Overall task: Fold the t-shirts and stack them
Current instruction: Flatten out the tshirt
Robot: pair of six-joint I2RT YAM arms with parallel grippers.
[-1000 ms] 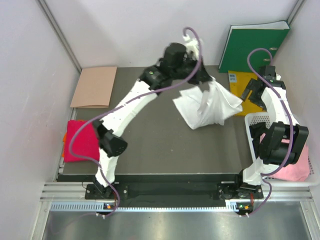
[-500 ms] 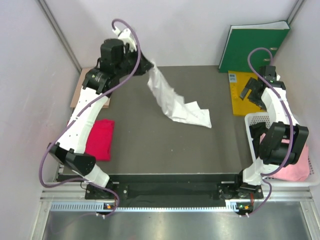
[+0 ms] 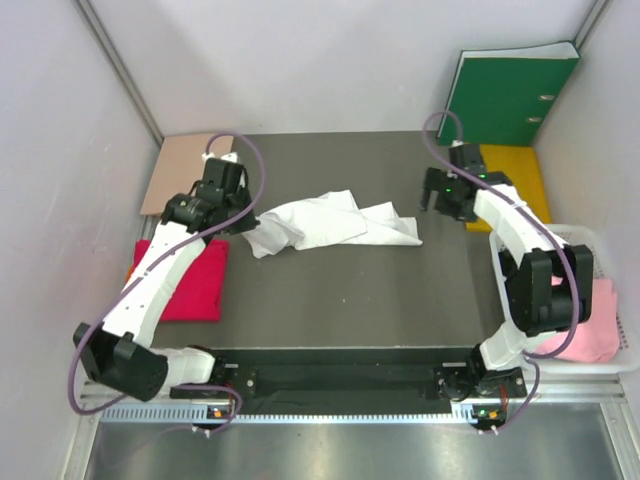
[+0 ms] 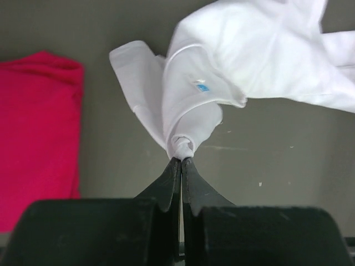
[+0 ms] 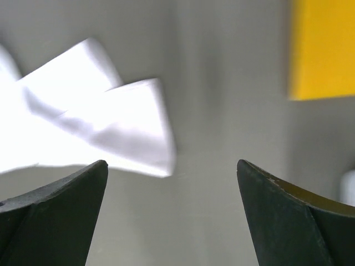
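My right gripper next moves to the left in the top view and goes down onto the white t-shirt's far folded corner (image 3: pixel 346 197), because that corner sticks out against bare table.
The white t-shirt (image 3: pixel 330 222) lies crumpled across the middle of the dark table. My left gripper (image 3: pixel 246 226) is shut on its left end; in the left wrist view (image 4: pixel 181 160) it pinches a twisted bunch of the white cloth (image 4: pixel 233 72), whose blue neck label (image 4: pixel 202 87) shows. The folded crimson t-shirt (image 3: pixel 188 278) lies at the left edge and shows in the left wrist view (image 4: pixel 36 133). My right gripper (image 3: pixel 432 198) is open and empty, right of the shirt's right end (image 5: pixel 100 127). The pink t-shirt (image 3: pixel 585 330) sits in a white basket (image 3: pixel 575 238).
A green binder (image 3: pixel 508 98) stands at the back right, with a yellow sheet (image 3: pixel 512 180) on the table in front of it. A tan cardboard sheet (image 3: pixel 183 170) lies at the back left. White walls close in both sides.
My left arm swung the white shirt down and left, from hanging high at the back to lying on the table. My right arm moved left toward the shirt's right end.
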